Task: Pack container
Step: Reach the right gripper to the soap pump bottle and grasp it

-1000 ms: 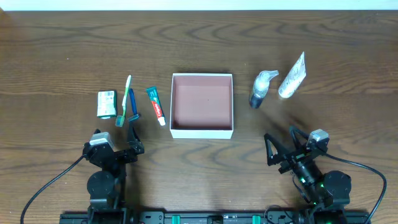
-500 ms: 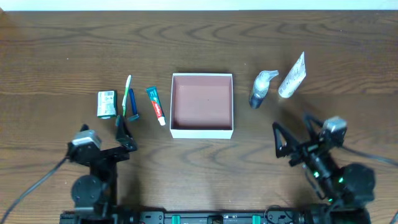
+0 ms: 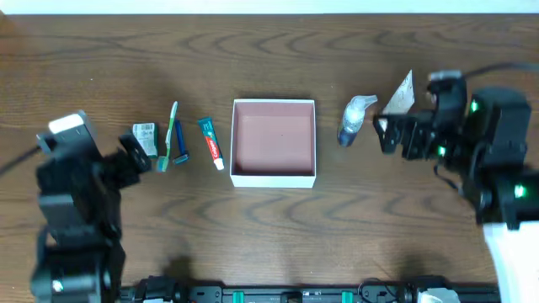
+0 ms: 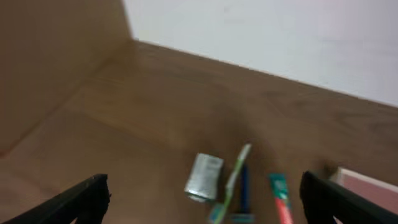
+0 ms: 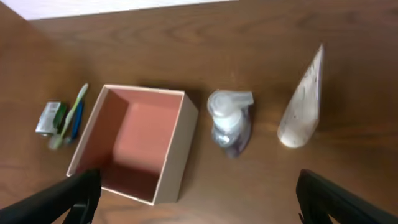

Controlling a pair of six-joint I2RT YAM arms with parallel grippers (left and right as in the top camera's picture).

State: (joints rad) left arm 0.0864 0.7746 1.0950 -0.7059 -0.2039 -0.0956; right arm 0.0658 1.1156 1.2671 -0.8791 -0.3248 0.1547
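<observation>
The pump bottle is standing between the white tube and the container, so the robot's right gripper should move outward and down onto the bottle's pump end (image 3: pixel 360 104) (image 5: pixel 227 108) next.
The container (image 3: pixel 274 178), a shallow square box with white walls and a reddish-brown inside, sits mid-table with nothing in it. It also shows in the right wrist view (image 5: pixel 180 155). Left of it lie a toothpaste tube (image 3: pixel 211 142), a blue razor (image 3: pixel 179 145), a green toothbrush (image 3: pixel 172 130) and a silver-green packet (image 3: pixel 145 137). Right of it lie a pump bottle (image 3: pixel 354 118) and a white tube (image 3: pixel 398 97). My left gripper (image 3: pixel 97 153) is open and empty, raised beside the packet (image 4: pixel 204 177). My right gripper (image 3: pixel 400 135) is open and empty, raised near the white tube (image 5: pixel 301 99).
The table is dark wood (image 3: pixel 278 59), with a white wall behind its far edge. In the left wrist view the toothbrush (image 4: pixel 233 177), razor (image 4: pixel 244 190) and toothpaste (image 4: pixel 280 196) lie between my finger tips. The pump bottle (image 5: pixel 230 121) lies just right of the box.
Both arms have risen from the table's front edge and swung farther in, the left toward the packet, the right toward the white tube. The objects have not moved.
</observation>
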